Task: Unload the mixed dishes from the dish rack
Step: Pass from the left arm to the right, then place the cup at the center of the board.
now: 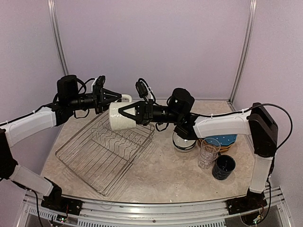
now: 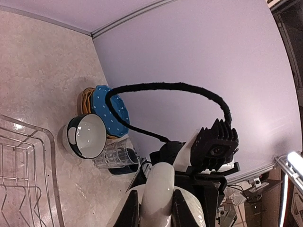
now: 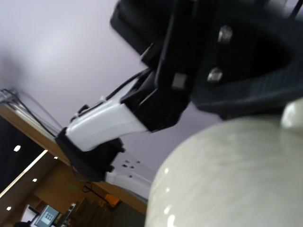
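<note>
My right gripper will next swing away from the rack (image 1: 104,151), tilt downward and lower the mug onto the clear, bare tabletop (image 1: 178,166) beside the glass to release it there.
The cream mug (image 1: 124,117) hangs in the air over the far end of the empty silver wire dish rack (image 1: 104,151), between both arms. My left gripper (image 1: 120,98) is shut on the mug's handle (image 2: 161,187), with one dark finger (image 2: 128,210) on each side of it. My right gripper (image 1: 121,115) straddles the mug's body from the right, one finger flat against its near side. In the right wrist view the mug's body (image 3: 227,179) fills the lower right and my own fingers do not show.
At the right of the table stand a small dark-rimmed white bowl (image 1: 183,142), a clear glass (image 1: 208,153), a navy mug (image 1: 223,166) and a blue dotted plate (image 1: 222,139) on a yellow one. The left wrist view shows the bowl (image 2: 87,136), plate (image 2: 111,111) and glass (image 2: 113,155).
</note>
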`<state>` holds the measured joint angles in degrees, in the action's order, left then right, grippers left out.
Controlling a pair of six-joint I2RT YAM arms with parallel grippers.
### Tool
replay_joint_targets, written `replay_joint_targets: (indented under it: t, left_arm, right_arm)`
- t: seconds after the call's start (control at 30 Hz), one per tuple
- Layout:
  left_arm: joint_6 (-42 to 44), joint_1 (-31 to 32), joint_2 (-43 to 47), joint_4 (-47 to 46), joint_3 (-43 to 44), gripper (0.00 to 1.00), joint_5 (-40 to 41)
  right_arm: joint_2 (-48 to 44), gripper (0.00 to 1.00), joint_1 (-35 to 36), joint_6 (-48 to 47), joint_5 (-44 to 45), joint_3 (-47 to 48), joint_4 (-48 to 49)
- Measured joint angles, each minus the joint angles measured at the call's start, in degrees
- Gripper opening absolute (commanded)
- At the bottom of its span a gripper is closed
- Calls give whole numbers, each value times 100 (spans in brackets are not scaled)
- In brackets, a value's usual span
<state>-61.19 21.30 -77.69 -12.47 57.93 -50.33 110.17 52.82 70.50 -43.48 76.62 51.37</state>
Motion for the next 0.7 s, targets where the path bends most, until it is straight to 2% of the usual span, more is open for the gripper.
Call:
replay_joint_targets:
  t: [0.07,0.1,0.17,0.2,0.33,0.47,0.7]
  left_arm:
    - [116,-50,-2,-11,46,64,-216]
    - [81,-55,-4,42,68,78,-214]
    - [39,-175,7,186,66,94,-214]
    - [42,-267,11,271,63,98,-192]
    - [350,-529,225,920,-7,99,15]
    - [1084,-557,772,2041,46,99,605]
    - [2031,-557,1375,3281,424,99,1565]
  right_arm:
    - [-57,0,59,-111,17,-7,-90]
    - [-105,0,59,-334,42,-20,-289]
    - [-232,0,7,-820,184,-57,-907]
    - [-321,0,-31,-1145,319,-74,-1353]
    - [-807,0,-116,-2492,1003,-122,-3250]
    - [-1403,0,-33,-3875,2044,-122,-5268]
    - [-1615,0,824,-5272,3899,-122,-7938]
